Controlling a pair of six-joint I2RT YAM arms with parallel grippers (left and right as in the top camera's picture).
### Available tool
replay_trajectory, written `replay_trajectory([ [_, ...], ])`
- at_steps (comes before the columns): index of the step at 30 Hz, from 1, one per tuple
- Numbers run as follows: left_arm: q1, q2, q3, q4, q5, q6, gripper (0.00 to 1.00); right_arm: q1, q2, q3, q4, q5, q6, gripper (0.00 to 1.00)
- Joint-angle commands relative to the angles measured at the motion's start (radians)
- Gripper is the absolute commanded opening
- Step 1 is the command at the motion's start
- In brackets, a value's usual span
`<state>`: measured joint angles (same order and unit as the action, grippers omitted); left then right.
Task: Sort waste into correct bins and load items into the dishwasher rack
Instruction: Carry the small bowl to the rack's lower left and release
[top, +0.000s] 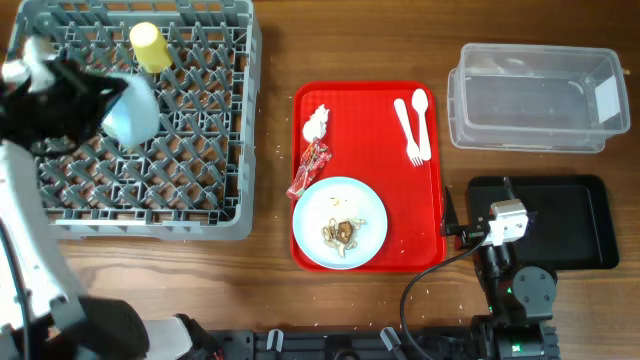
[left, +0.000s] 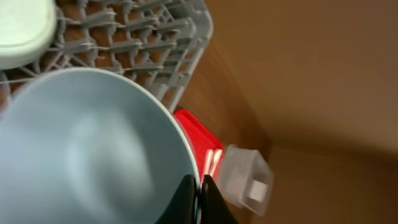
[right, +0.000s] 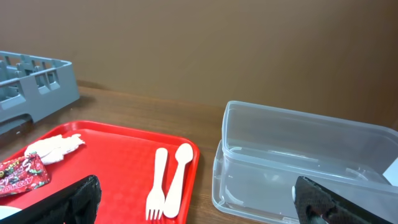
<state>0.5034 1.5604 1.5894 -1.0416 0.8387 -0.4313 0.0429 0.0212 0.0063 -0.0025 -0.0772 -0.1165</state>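
The left gripper brings the light blue bowl back and down to the empty pegs at the rack's near end (top: 113, 184) next and releases it there.
My left gripper (left: 199, 186) is shut on the rim of the light blue bowl (left: 87, 155) and holds it over the grey dishwasher rack (top: 215, 120). In the overhead view the bowl (top: 132, 112) is at the rack's middle. A yellow cup (top: 149, 45) stands in the rack. The red wrapper (top: 308, 168), white napkin (top: 317, 122), fork (top: 407, 130), spoon (top: 421, 118) and the pale plate (top: 365, 205) with food scraps (top: 341, 232) lie on the red tray (top: 365, 110). My right gripper (right: 199, 205) is open and empty, low beside the tray.
The clear tub (top: 535, 95) with a white label stands at the back right, empty. The black tray (top: 570, 215) lies in front of it, under my right arm. A cable curves from my right gripper down to the table's front edge.
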Motion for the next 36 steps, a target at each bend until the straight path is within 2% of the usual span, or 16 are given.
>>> replay_trajectory([
  [1, 0.157, 0.043, -0.123, 0.009, 0.374, 0.156, 0.04, -0.004, -0.005, 0.000, 0.003, 0.011, 0.012, 1.00],
  [5, 0.294, 0.078, -0.311, 0.094, 0.543, 0.203, 0.04, -0.004, -0.005, 0.000, 0.003, 0.011, 0.012, 1.00],
  [10, 0.405, 0.138, -0.423, 0.177, 0.547, 0.219, 0.04, -0.004, -0.004, 0.000, 0.003, 0.011, 0.012, 1.00],
  [15, 0.416, 0.181, -0.443, 0.228, 0.612, 0.219, 0.04, -0.004, -0.005, 0.000, 0.003, 0.011, 0.012, 1.00],
  [18, 0.415, 0.181, -0.443, 0.243, 0.738, 0.205, 0.04, -0.004, -0.005, 0.000, 0.003, 0.011, 0.012, 1.00],
  [21, 0.413, 0.181, -0.443, 0.247, 0.738, 0.199, 0.04, -0.004, -0.004, 0.000, 0.003, 0.011, 0.012, 1.00],
  [24, 0.395, 0.183, -0.457, 0.251, 0.735, 0.268, 0.04, -0.004, -0.004, 0.000, 0.003, 0.011, 0.012, 1.00],
  [33, 0.397, 0.190, -0.465, 0.257, 0.460, 0.243, 0.04, -0.004, -0.005, 0.000, 0.003, 0.011, 0.012, 1.00],
  [36, 0.445, 0.190, -0.465, 0.256, 0.398, 0.235, 0.04, -0.004, -0.004, 0.000, 0.003, 0.011, 0.012, 1.00],
])
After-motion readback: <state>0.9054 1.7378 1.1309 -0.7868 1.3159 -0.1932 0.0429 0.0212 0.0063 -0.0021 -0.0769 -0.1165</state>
